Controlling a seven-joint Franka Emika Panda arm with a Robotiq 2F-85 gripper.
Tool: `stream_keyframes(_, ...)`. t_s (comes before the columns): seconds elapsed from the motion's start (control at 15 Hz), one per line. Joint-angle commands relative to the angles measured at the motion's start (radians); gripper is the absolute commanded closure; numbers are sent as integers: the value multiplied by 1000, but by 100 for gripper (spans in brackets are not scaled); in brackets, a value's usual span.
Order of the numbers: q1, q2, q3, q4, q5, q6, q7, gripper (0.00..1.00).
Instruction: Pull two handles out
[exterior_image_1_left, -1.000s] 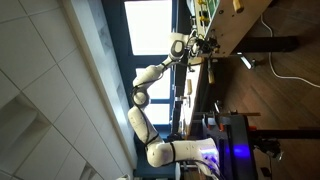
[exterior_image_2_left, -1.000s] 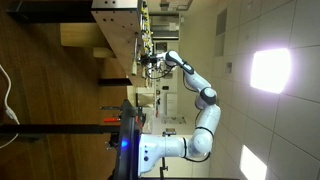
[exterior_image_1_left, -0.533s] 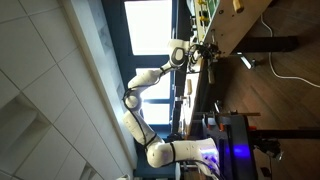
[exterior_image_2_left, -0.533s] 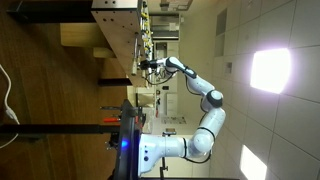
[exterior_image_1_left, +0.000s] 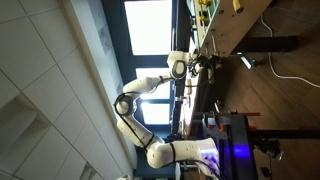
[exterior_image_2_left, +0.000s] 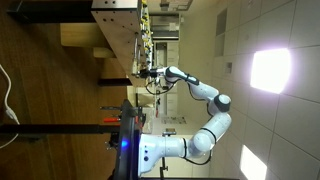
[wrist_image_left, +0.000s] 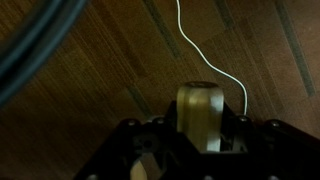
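The handle comes back toward the robot's base next, pulled by my gripper, which then opens, since the arm still reaches to the wooden unit (exterior_image_1_left: 238, 30).
In the wrist view my gripper (wrist_image_left: 203, 128) is shut on a handle (wrist_image_left: 201, 104), a pale rounded bar seen end-on between the two black jaws. Both exterior views lie on their side. There the white arm reaches to the edge of the light wooden unit (exterior_image_1_left: 238, 30), with the gripper (exterior_image_1_left: 199, 67) against it; in an exterior view the gripper (exterior_image_2_left: 147, 74) sits beside the unit (exterior_image_2_left: 112, 35). The held bar is mostly hidden by the gripper in the exterior views. I see other pale handles too.
Behind the handle in the wrist view lies a brown wooden floor (wrist_image_left: 110, 70) with a thin white cable (wrist_image_left: 188, 40) across it, and a thick black hose (wrist_image_left: 30, 45) curves through the upper left. Black metal frame bars (exterior_image_1_left: 262, 45) and the robot's base (exterior_image_1_left: 185, 152) stand close by.
The arm has drawn back along the wooden unit's edge, toward the robot's base, with the gripper still shut. The elbow has folded further outward.
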Motion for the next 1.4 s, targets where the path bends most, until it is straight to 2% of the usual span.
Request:
stream_keyframes(0.0,-73,-144,14,-244,36,123,-26,85)
stream_keyframes(0.27,-171,-224,64,-440,82,263,-75,85)
stream_keyframes(0.47,-294,-272,127,-576,113,357,-131,85)
stream_keyframes(0.67,-481,-308,229,-697,119,432,-199,85)
stream_keyframes(0.87,-691,-337,317,-800,67,466,-267,85)
stream_keyframes(0.93,-751,-339,337,-818,34,489,-280,85)
stream_keyframes(1.0,-744,-271,314,-712,-8,457,-262,85)
stream_keyframes(1.07,-780,-270,335,-729,-36,476,-258,85)
stream_keyframes(1.13,-843,-310,381,-809,-57,511,-257,85)
stream_keyframes(1.27,-821,-248,353,-712,-114,478,-232,85)
stream_keyframes(1.33,-855,-278,379,-758,-135,487,-218,85)
